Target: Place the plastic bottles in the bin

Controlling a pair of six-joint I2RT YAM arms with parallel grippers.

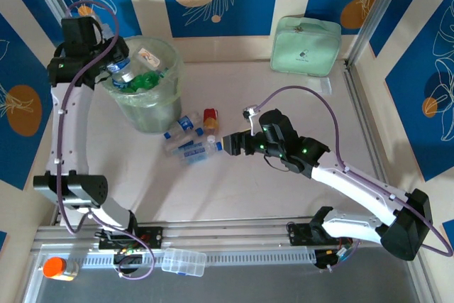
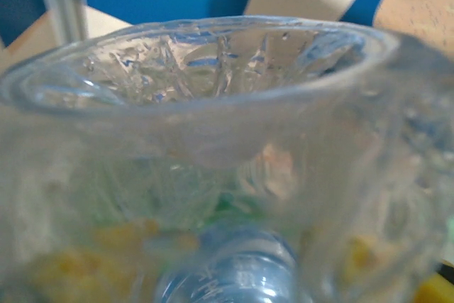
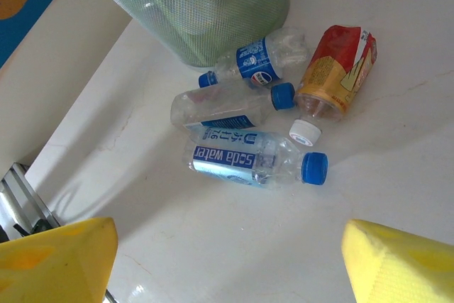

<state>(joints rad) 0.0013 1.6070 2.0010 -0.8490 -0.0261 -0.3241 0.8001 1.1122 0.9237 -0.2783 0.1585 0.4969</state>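
Observation:
Next, my left gripper swings sideways past the bin's rim and over the green bottles to the bin's open middle and releases the clear bottle with the blue label.
The bin [image 1: 152, 108] stands at the back left with green and clear bottles inside. My left gripper [image 1: 115, 62] hangs over its rim, shut on a clear bottle with a blue label [image 1: 120, 70]. That bottle [image 2: 234, 175] is pressed close and blurred in the left wrist view, and a yellow pad [image 2: 434, 290] shows at its side. Several plastic bottles [image 1: 188, 136] lie right of the bin: a soda water bottle [image 3: 252, 157], a clear blue-capped one [image 3: 220, 108], a blue-labelled one [image 3: 264, 62] and an orange-brown one [image 3: 335, 72]. My right gripper [image 1: 228, 145] [image 3: 227, 274] is open, just short of them.
A mint-green zip pouch [image 1: 306, 45] leans at the back right. A flat clear lidded box [image 1: 183, 261] and an orange-capped item [image 1: 55, 267] lie on the near rail. The bin's wall [image 3: 213, 12] stands right behind the bottle cluster. Bare tabletop [image 1: 298, 90] spreads right.

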